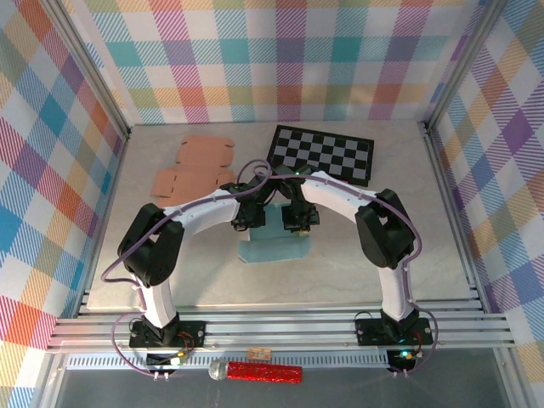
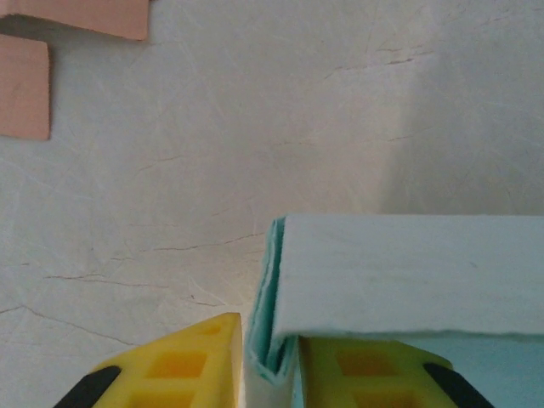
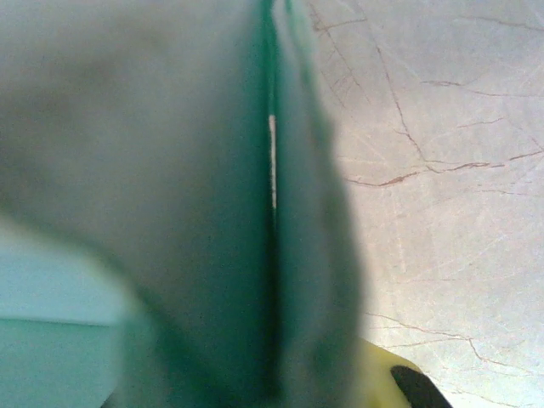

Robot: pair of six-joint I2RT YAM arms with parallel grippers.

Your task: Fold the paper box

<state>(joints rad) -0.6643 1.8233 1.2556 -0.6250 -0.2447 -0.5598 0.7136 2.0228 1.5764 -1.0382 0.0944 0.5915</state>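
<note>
The box's near flap (image 1: 280, 249) lies back from my right gripper, facing the rails. I will next pull the pinched side back there, turning the box, and let go of it.
The teal paper box (image 1: 274, 246) stands partly folded in the middle of the table, and both arms reach in over its far edge. My left gripper (image 1: 252, 219) straddles the box's doubled-over left wall (image 2: 270, 340). Its yellow fingers (image 2: 191, 365) are just opening to let go, with a slim gap between the left finger and the paper. The box's top flap (image 2: 408, 272) runs off to the right. My right gripper (image 1: 297, 223) is shut on the box's right wall (image 3: 170, 170), which sits blurred right up against the lens. One yellow fingertip (image 3: 387, 378) shows beside the wall.
A flat pink cardboard blank (image 1: 194, 166) lies at the back left, and its corner (image 2: 24, 85) is also in the left wrist view. A checkerboard mat (image 1: 323, 153) lies at the back centre. Plaid walls close three sides. A red glitter stick (image 1: 259, 371) rests below the rails.
</note>
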